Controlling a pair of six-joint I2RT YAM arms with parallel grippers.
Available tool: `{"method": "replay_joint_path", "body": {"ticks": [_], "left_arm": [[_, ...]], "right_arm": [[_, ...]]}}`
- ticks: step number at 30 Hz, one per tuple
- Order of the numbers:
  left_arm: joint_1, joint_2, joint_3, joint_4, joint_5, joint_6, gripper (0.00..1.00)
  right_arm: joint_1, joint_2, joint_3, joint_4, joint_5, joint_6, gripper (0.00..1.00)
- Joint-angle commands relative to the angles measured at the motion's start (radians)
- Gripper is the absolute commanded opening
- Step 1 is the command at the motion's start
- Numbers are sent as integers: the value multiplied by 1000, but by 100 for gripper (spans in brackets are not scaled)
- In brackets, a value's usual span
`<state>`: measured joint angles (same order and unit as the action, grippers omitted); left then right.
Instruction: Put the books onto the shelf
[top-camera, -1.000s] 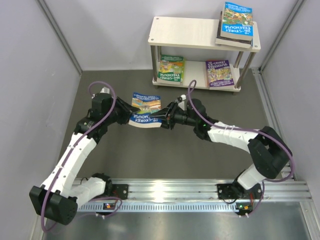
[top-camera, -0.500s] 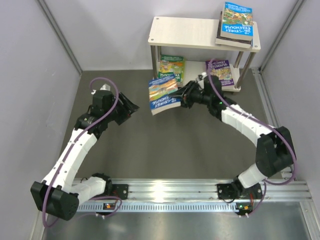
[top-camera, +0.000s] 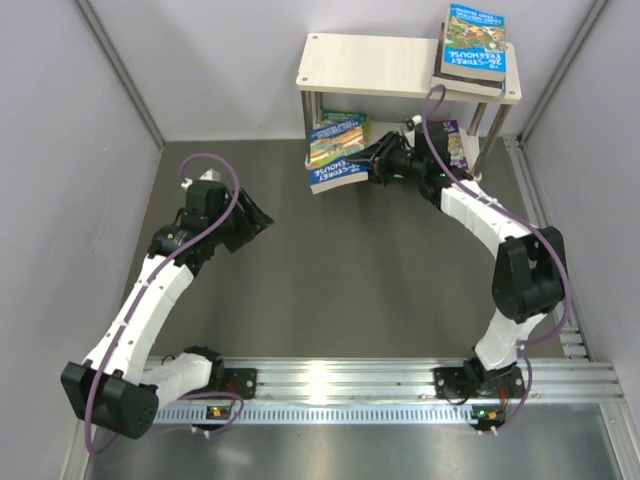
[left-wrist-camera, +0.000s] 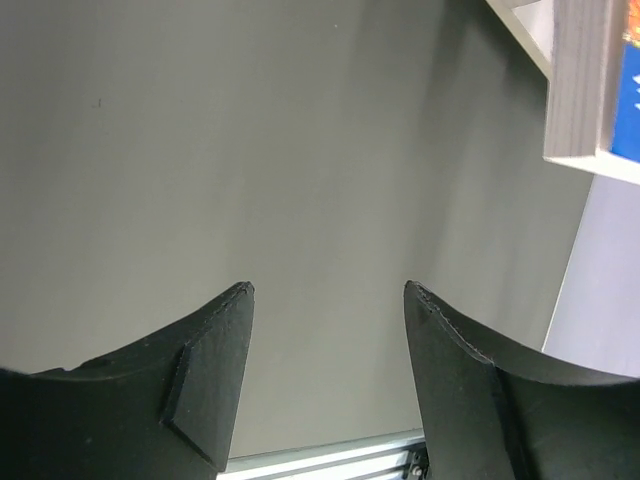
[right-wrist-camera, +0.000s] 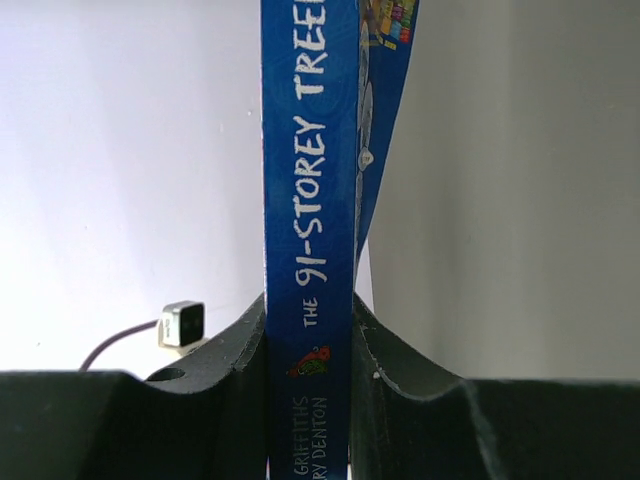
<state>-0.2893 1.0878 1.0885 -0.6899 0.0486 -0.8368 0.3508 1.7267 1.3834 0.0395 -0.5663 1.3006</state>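
Observation:
I should next use my right gripper to carry the blue book away from my base, under the top board of the shelf and over the green book.
My right gripper (top-camera: 370, 167) is shut on a blue "91-Storey Treehouse" book (top-camera: 333, 158), held in the air in front of the left half of the shelf (top-camera: 370, 65), level with the lower tier. In the right wrist view its blue spine (right-wrist-camera: 310, 200) stands upright, clamped in my right gripper (right-wrist-camera: 310, 312). A stack of books with a blue cover (top-camera: 474, 42) lies on the top board's right end. A green book (top-camera: 347, 120) and a purple book (top-camera: 457, 142) lie on the lower board, partly hidden. My left gripper (top-camera: 263, 214) (left-wrist-camera: 328, 292) hangs open and empty over the dark floor, left of the book.
Grey walls close in on the left, back and right. A silver metal post (top-camera: 480, 140) of the shelf stands just right of my right forearm. The aluminium rail (top-camera: 400, 375) runs along the near edge. A book's page edge (left-wrist-camera: 580, 80) shows at the upper right of the left wrist view.
The left gripper let go of the blue book, opened and stayed in place. The right arm carried the book from mid-floor up to the front of the shelf.

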Motion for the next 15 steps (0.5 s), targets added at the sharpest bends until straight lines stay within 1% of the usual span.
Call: {"method": "replay_joint_path", "body": {"ticks": [1,3,8,11,12,15], "left_arm": [[6,6,47,-14,-24,28,66],[6,6,47,-16,-29,27,66],[6,1,37,-33,-39,18,65],[6,-9,31,-45,-39,8,64],[6,-19,28,-54,-71,4,64],[6,-35,21,-72,-88,-5,63]], "right_arm": [[-38,30,74,140,-20,11,0],[-42,62,77,181,-14,37,0],[-49,152,95,353,17,129,0],[-53,224,146,408,26,155,0],[-55,246,182,415,28,160,0],[-68,324,256,435,31,177,0]]}}
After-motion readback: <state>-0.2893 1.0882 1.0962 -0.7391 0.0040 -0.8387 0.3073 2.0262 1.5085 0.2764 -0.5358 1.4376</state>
